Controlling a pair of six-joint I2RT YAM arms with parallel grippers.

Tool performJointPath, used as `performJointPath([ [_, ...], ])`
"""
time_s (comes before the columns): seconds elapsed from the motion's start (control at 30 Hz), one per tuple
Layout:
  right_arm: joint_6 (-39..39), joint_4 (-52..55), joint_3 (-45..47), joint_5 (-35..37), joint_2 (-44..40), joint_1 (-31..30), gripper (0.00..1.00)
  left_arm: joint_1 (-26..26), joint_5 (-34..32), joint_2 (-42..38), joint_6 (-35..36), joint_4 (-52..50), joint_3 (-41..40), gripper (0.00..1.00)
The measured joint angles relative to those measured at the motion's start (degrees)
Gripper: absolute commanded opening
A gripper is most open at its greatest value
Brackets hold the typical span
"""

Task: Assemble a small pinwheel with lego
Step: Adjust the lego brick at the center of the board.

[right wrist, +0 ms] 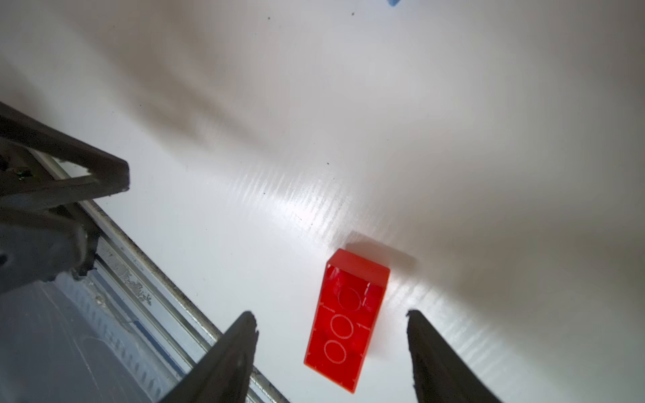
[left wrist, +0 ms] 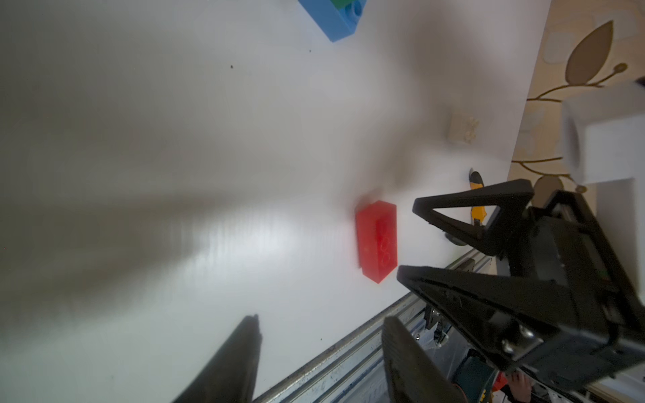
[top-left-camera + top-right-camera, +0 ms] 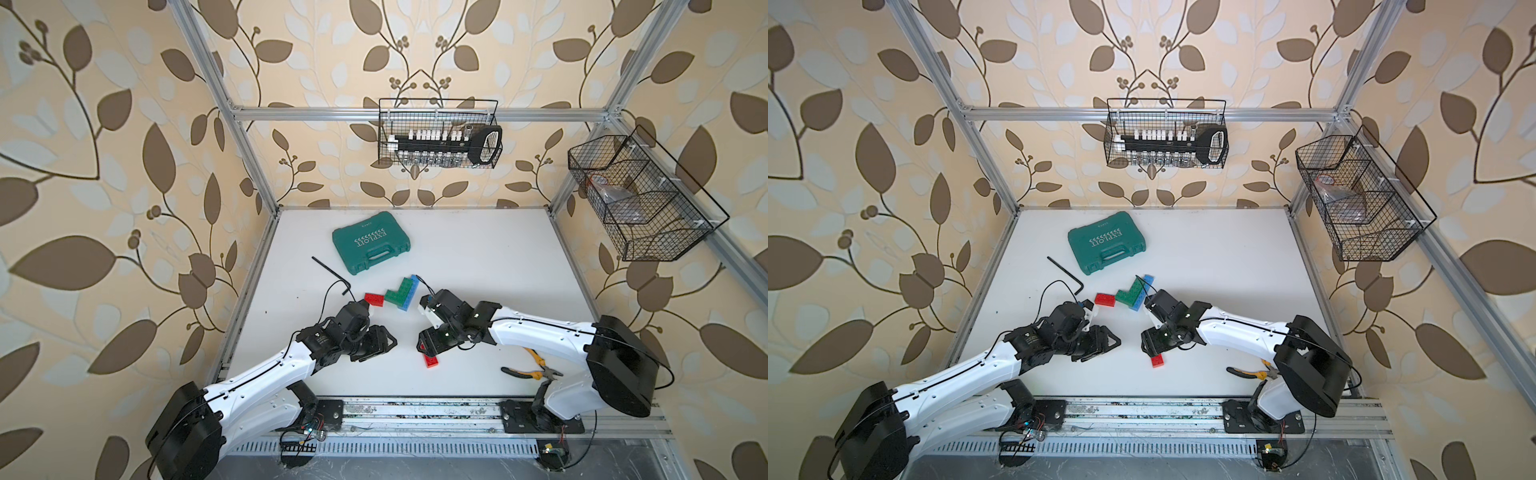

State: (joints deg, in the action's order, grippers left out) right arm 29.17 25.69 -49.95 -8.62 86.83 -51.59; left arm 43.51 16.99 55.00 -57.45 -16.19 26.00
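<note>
The second red brick [image 3: 431, 360] [image 1: 346, 321] is below my right gripper, its long sides facing the open fingers. The right gripper lowers them around the second red brick next and closes.
The pinwheel stands as a V-shaped stack of green [image 3: 399, 293] and blue [image 3: 409, 297] lego bricks at mid-table. A red brick [image 3: 375, 299] lies just left of it. A second red brick [image 1: 347, 321] lies hollow side up on the table between the fingers of my right gripper [image 1: 331, 315], which is open and not touching it. In a top view this brick [image 3: 430, 360] pokes out from under that gripper. My left gripper [image 2: 323, 324] faces it from the left, open and empty. A small white brick [image 2: 462, 127] lies near the table's right side.
A teal case [image 3: 370, 243] sits at the back, with a black hex key [image 3: 330, 270] in front of it to the left. Yellow-handled pliers [image 3: 536, 370] lie under the right arm. The metal rail [image 3: 415, 409] runs along the front edge. Wire baskets [image 3: 440, 133] hang on the frame.
</note>
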Motion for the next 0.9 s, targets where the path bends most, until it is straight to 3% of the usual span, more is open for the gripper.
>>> performJointPath([
  [0.2,0.59,3.41,-4.31,5.35,6.38,-3.19,0.6,0.0,0.07,-1.36,-0.63,-0.11,-0.26,0.72],
  [0.57,0.46,4.63,-5.84,7.45,10.73,-3.87,0.32,0.0,0.28,-2.08,-0.7,1.07,-2.73,0.75],
  [0.7,1.07,-1.66,-2.8,1.07,8.44,0.22,0.24,0.0,2.12,-2.49,0.17,6.05,-4.02,0.84],
  [0.9,9.92,-19.58,6.54,-18.23,-0.7,15.67,0.23,0.46,5.68,-2.36,2.6,25.35,-7.5,0.89],
])
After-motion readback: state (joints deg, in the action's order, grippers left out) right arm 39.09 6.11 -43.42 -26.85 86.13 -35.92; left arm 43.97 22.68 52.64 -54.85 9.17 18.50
